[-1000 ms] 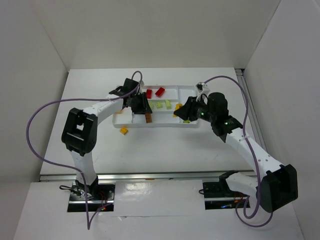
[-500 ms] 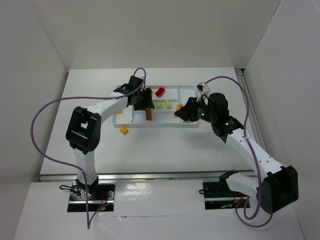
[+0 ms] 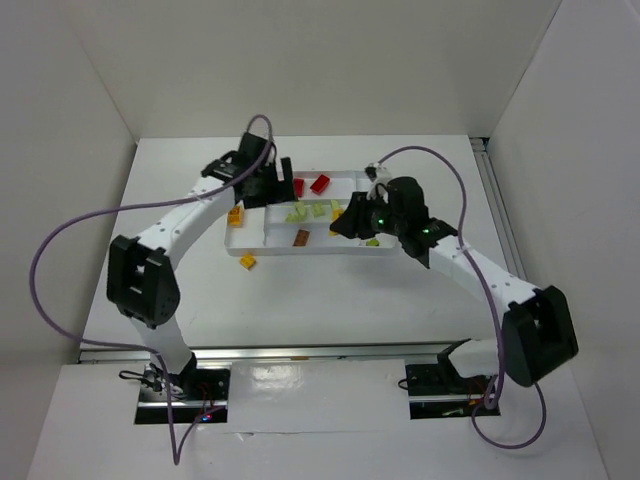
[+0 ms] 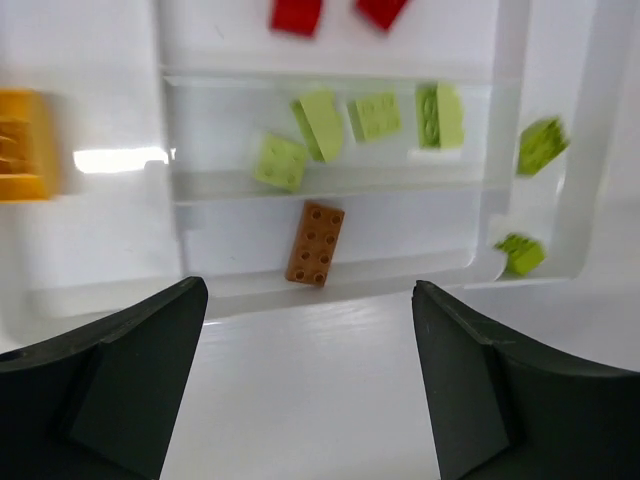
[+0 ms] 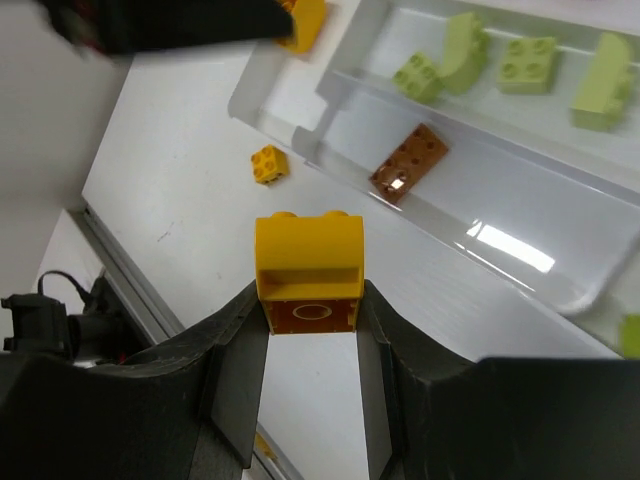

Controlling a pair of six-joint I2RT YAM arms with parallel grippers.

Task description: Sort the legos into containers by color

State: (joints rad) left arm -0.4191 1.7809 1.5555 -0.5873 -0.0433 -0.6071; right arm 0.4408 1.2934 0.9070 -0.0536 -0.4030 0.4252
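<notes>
My right gripper moves to the left in the top view next, then down beside that lego to release, since a yellow-orange lego already occupies one section of the tray.
The white tray (image 3: 385,178) holds red legos (image 3: 320,183) in its far slot. Light green legos (image 4: 320,125) lie in its middle slot. A brown-orange lego (image 4: 316,243) lies flat in the near slot. Another yellow-orange lego (image 4: 22,145) sits in the left section. My left gripper (image 4: 310,340) hangs open and empty over the tray's far left (image 3: 280,192). My right gripper (image 5: 310,300) is shut on a yellow lego (image 5: 308,262), held above the tray's right half (image 3: 342,222). A small yellow lego (image 5: 268,163) lies on the table outside the tray.
Two more green legos (image 4: 540,143) lie in the tray's right side sections. The small loose yellow lego (image 3: 247,262) rests just off the tray's near left corner. White walls enclose the table on three sides, and a metal rail runs along the near edge.
The left gripper opened, let the brown-orange lego drop into the near slot, and drew back toward the tray's far left. The right arm shifted left, still holding the yellow lego.
</notes>
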